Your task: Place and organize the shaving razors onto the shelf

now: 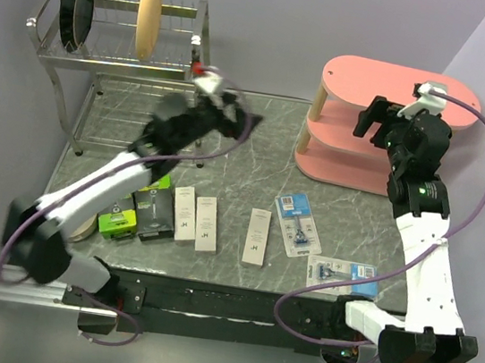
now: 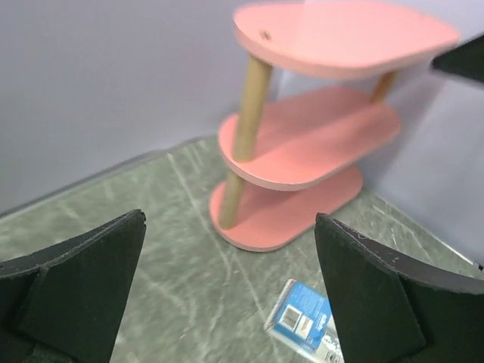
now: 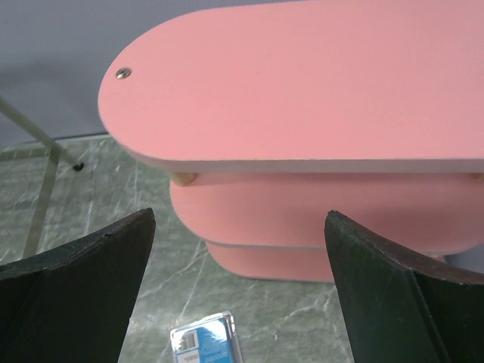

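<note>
I should next bring my left gripper down and across toward the shelf, onto the light wooden post under the top board [image 1: 318, 104] [image 2: 252, 110].
The pink three-tier shelf [image 1: 357, 76] stands at the back right with nothing showing on its boards. All the shaving razors lie on the table. Three white boxes [image 1: 185, 213] [image 1: 207, 223] [image 1: 257, 237] sit mid-front, and two blue-carded blister packs [image 1: 296, 225] [image 1: 343, 272] lie to their right. Two black-and-green boxes [image 1: 155, 210] [image 1: 117, 215] are at the left under my left arm. My left gripper [image 1: 248, 126] hovers open and empty over the back middle, facing the shelf [image 2: 318, 144]. My right gripper [image 1: 370, 120] is open and empty just in front of the shelf's top board [image 3: 302, 91]. One blister pack [image 2: 302, 321] [image 3: 206, 342] shows below both wrists.
A metal dish rack [image 1: 109, 36] with black plates and a tan plate stands at the back left. A tan bowl [image 1: 84, 230] peeks out beside my left arm. Purple cables loop off both arms. Walls close in at the back and on the right.
</note>
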Motion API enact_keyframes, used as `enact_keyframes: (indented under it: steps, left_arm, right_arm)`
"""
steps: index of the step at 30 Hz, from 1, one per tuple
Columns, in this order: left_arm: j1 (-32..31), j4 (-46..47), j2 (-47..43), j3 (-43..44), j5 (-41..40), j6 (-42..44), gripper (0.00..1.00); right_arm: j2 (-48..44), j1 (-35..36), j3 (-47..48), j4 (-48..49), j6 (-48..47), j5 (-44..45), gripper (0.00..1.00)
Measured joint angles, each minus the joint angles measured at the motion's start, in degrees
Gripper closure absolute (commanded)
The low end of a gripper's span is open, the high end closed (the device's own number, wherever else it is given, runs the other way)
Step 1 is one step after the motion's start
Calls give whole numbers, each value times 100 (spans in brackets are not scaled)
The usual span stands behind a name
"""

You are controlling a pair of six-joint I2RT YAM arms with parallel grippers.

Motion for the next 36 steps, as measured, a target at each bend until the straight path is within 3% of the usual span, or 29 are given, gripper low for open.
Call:
enact_keyframes:
  steps: [5,10,14,28,35,36]
  left_arm:
    - [-516,514,1827,809,-389,-79,0]
    - [-601,1008,3005,1377,-511,-212,0]
    - [-647,1246,3895,2365,-514,-286,1]
    - [-988,1954,5836,4614,-721,-389,1]
    - [-1082,2090,6522,5340,-1351,-280,22]
    - [-1088,2109,6535,5340,-1460,-227,29]
  right_arm:
    - [-131,-129,-92,52,90,155,0]
    - [-348,-199,-319,22,111,162,0]
    - [-529,-243,-487,-7,120,164,0]
    - [-643,-474,-730,-140,308,127,0]
    - [-634,-514,-730,-229,332,66,0]
    - [-634,-525,-730,-238,332,63,0]
